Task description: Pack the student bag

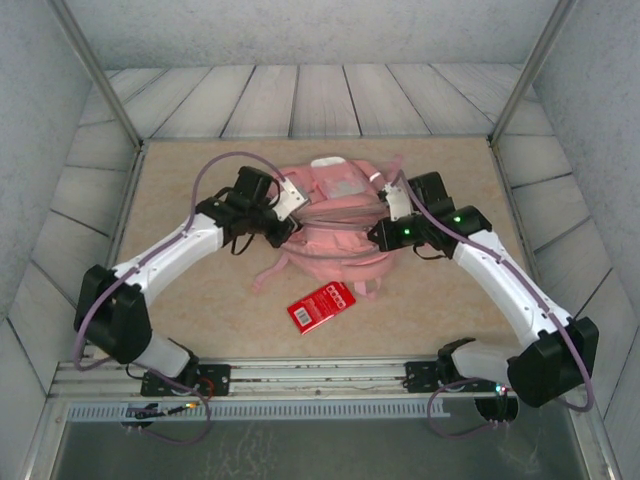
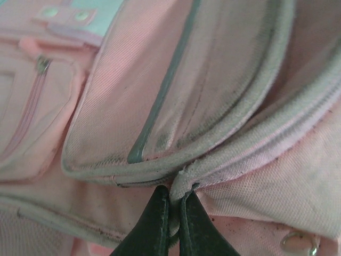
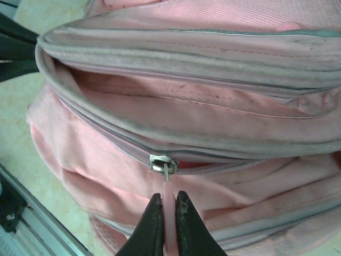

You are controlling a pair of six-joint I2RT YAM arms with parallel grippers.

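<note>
I need to pull the fold of piped edge [image 1: 290, 242] with my left gripper away from my right gripper next, then let go, as the bag [image 1: 335, 215] lies bunched between both.
The pink student bag [image 1: 335, 215] lies in the middle of the table between both arms. My left gripper [image 1: 290, 205] is at its left side, shut on a fold of the bag's piped edge [image 2: 184, 184] beside the zip seam. My right gripper [image 1: 398, 215] is at the bag's right side, shut on the pink zip pull [image 3: 169, 205] that hangs from a metal slider [image 3: 161, 162]. To the right of the slider the zip gapes a little and something red shows inside. In the left wrist view I see a front pocket with its own zip [image 2: 37, 101].
A red flat packet [image 1: 321, 304] lies on the tan table top just in front of the bag. Grey panel walls [image 1: 50, 150] close in the table on the left, right and back. A metal rail [image 1: 320, 378] runs along the near edge by the arm bases.
</note>
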